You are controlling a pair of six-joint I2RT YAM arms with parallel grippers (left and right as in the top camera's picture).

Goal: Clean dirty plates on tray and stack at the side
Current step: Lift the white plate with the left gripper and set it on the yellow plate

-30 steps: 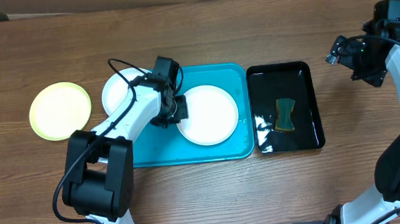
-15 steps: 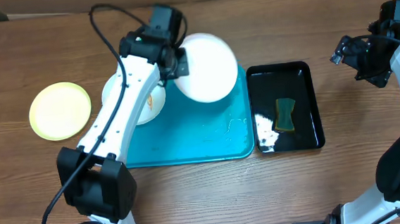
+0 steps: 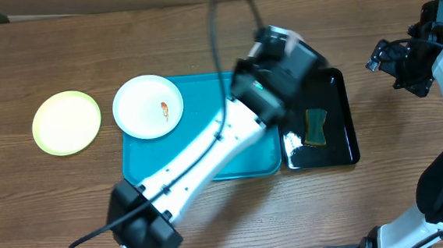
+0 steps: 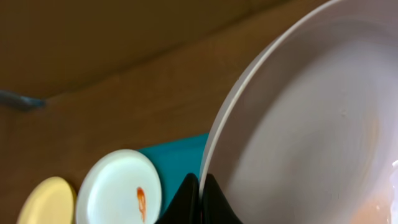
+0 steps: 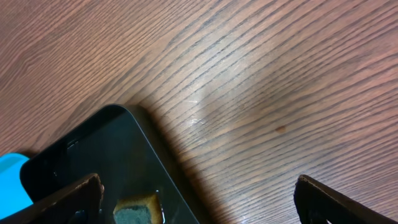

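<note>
My left gripper carries the white plate far to its left in the overhead view to the pale yellow plate [image 3: 66, 122] [image 4: 47, 203] below next, then lowers and releases it.
My left gripper [image 4: 200, 186] is shut on the rim of a white plate [image 4: 311, 118] and holds it tilted in the air. In the overhead view the raised left arm [image 3: 279, 57] hides that plate, above the right end of the turquoise tray [image 3: 201, 164]. A second white plate [image 3: 148, 106] with an orange smear lies over the tray's far left corner; it also shows in the left wrist view [image 4: 121, 190]. The pale yellow plate [image 3: 66, 122] lies on the table to the left. My right gripper [image 5: 199, 199] is open and empty, above the table right of the black tray.
The black tray [image 3: 336, 81] stands right of the turquoise tray, holding water and a green-and-yellow sponge [image 3: 314, 127]. The sponge [image 5: 137, 208] and the black tray's corner [image 5: 93, 149] show in the right wrist view. Wood table all around.
My left gripper has lifted the white plate off the turquoise tray and swung it up and right toward the black tray. The smeared white plate is now uncovered. The right arm has not moved.
</note>
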